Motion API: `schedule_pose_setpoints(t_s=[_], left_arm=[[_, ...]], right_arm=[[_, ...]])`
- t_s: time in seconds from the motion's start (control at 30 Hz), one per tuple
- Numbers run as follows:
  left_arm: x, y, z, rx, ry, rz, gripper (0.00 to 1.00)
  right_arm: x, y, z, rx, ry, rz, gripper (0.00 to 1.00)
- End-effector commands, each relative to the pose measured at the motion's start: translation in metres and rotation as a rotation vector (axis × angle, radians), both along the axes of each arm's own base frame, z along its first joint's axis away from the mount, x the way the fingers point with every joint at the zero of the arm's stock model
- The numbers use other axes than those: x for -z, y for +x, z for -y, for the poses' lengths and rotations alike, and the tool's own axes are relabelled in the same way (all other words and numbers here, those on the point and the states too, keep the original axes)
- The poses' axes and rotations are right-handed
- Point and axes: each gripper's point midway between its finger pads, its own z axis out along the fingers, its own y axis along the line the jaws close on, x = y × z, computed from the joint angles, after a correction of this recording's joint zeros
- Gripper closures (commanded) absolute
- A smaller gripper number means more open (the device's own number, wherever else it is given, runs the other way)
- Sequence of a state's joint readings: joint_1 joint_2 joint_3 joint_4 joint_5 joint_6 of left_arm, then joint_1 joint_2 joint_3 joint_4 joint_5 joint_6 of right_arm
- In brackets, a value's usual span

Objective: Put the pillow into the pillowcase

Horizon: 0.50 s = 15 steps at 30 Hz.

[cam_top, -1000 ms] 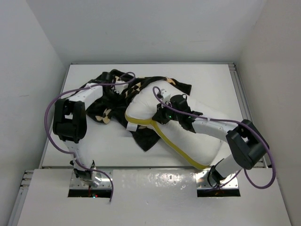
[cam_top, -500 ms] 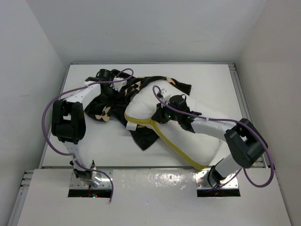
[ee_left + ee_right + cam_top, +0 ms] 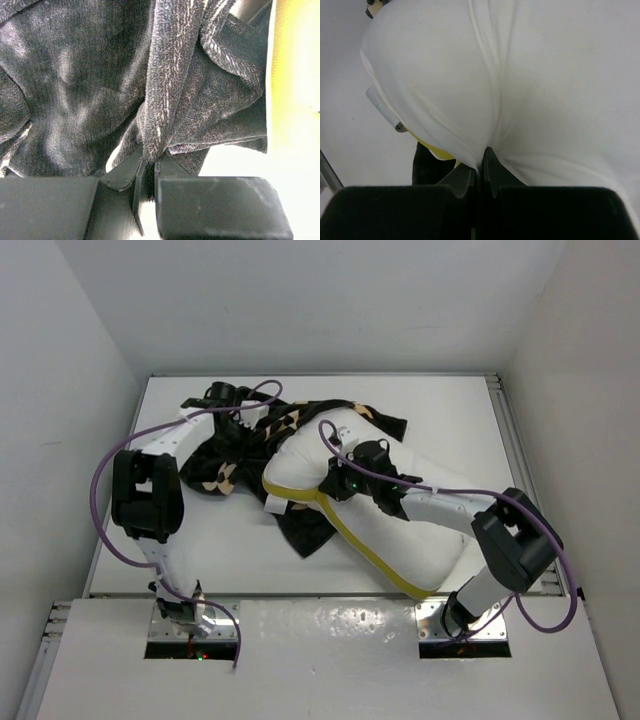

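My left gripper goes left in the top view over the pillowcase's crumpled end (image 3: 207, 466) (image 3: 75, 100) next and releases the pillowcase's fold, since the pillow's yellow-piped end lies uncovered.
The white pillow (image 3: 375, 515) with yellow piping lies across the table's middle, its far left end lying on the black pillowcase (image 3: 225, 455) with tan motifs. My left gripper (image 3: 250, 412) is shut on a fold of the pillowcase (image 3: 165, 100) at the far left. My right gripper (image 3: 335, 483) is shut on a pinch of the pillow's white fabric (image 3: 480, 85) near its left end. The pillow's small white tag (image 3: 382, 107) hangs at its edge.
The white table (image 3: 450, 410) has a raised rim and metal rails on the right edge (image 3: 520, 460). Purple cables (image 3: 110, 475) loop from both arms. White walls close in the far side and both flanks.
My left gripper has moved farther back and slightly left, pulling the pillowcase fold with it. The right gripper and the pillow's end have shifted slightly left.
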State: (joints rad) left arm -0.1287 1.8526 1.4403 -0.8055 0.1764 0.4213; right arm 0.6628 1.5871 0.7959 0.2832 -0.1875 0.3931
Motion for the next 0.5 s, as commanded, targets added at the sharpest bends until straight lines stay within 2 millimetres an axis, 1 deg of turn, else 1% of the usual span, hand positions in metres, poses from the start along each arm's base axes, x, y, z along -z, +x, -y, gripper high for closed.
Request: schedule_pose_setpoints(t_s=[0.0,0.17,0.33,0.43,0.47], left_arm=[[-0.01,0.009,-0.005,-0.02,-0.014,0.018,1.0],[-0.007,0.009,-0.005,-0.005,-0.01,0.024,1.0],[0.004,0.006,-0.01,-0.009,-0.001,0.003,1.0],[0.0,0.004,-0.013,-0.017,-0.025,0.007,1.0],[-0.001,0.005,-0.014,-0.025,-0.03,0.011,1.0]], right_arm=[[-0.025,0.022,-0.009,0.083,0.038,0.066,1.0],[-0.025,0.025,-0.01,0.12,0.047,0.042,1.0],[-0.022,0.02,-0.016,0.116,0.036,0.03,1.0],[-0.025,0.024,-0.018,0.124,0.036,0.042,1.0],[-0.022,0.024,-0.019,0.125,0.03,0.031,1.0]])
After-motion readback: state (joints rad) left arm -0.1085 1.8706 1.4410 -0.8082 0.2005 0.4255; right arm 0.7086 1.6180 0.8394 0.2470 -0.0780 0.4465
